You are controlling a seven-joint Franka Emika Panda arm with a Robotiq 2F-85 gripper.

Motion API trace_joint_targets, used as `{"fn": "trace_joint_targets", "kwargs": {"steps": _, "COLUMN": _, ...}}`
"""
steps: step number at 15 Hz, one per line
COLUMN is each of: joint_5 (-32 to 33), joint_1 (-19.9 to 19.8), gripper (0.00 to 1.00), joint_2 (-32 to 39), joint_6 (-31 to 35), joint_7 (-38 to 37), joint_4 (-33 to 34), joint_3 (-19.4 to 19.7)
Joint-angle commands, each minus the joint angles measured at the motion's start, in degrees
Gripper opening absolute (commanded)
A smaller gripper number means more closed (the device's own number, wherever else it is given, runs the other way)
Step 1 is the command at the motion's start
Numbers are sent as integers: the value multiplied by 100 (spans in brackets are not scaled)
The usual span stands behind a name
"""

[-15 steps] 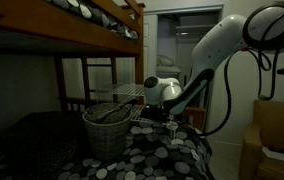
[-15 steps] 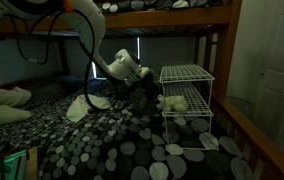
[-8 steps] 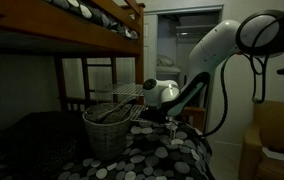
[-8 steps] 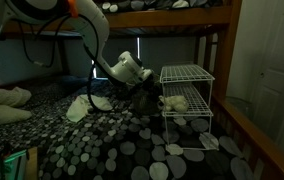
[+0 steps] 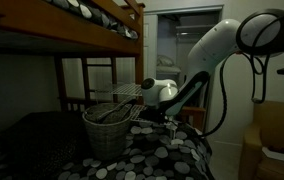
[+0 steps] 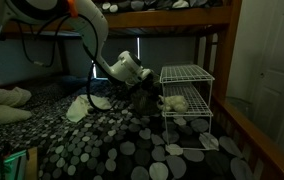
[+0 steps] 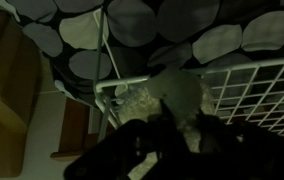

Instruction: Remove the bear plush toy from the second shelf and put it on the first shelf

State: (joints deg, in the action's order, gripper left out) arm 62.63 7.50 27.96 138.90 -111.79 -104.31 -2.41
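Next, my gripper will draw the plush out through the rack's open side, rise past the edge of the first shelf, move over and release the plush on the empty first shelf [image 6: 185, 73], since that is above it.
The bear plush toy [image 6: 176, 102], a small cream lump, lies on the second shelf [image 6: 196, 110] of the white wire rack. The first shelf [image 6: 187, 72] above it carries nothing. My gripper [image 6: 158, 100] reaches in from the rack's open side and is shut on the plush. In the wrist view the plush [image 7: 172, 92] sits between the dark fingers of the gripper [image 7: 182, 113], with the shelf's wire grid [image 7: 254, 88] beside it. In an exterior view the gripper shows beside the wicker basket, below the arm's white wrist joint [image 5: 162, 92].
A wicker basket [image 5: 107, 131] stands on the pebble-patterned bedspread [image 6: 102, 140] near the arm. A wooden bunk-bed frame [image 6: 172, 14] hangs low over the rack. White cloth [image 6: 79, 107] lies behind the arm. An armchair stands at the side.
The jaws have closed from wide open onto the plush. The arm has barely moved and the plush still rests on the lower tier.
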Motion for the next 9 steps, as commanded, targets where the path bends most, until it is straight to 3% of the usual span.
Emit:
{"fn": "trace_joint_targets", "kwargs": {"steps": 1, "joint_5": -622, "joint_1": 88, "gripper": 3, "joint_2": -579, "joint_6": -131, "joint_7": 335, "joint_4": -543, "joint_3": -150}}
{"fn": "trace_joint_targets", "kwargs": {"steps": 5, "joint_5": -1187, "joint_1": 86, "gripper": 5, "joint_2": -1503, "joint_6": 418, "joint_7": 1066, "joint_4": -1399, "joint_3": -463}}
{"fn": "trace_joint_targets", "kwargs": {"steps": 9, "joint_5": -2891, "joint_1": -41, "gripper": 5, "joint_2": -2448, "joint_6": 897, "joint_7": 2856, "joint_4": -2221, "joint_3": -732}}
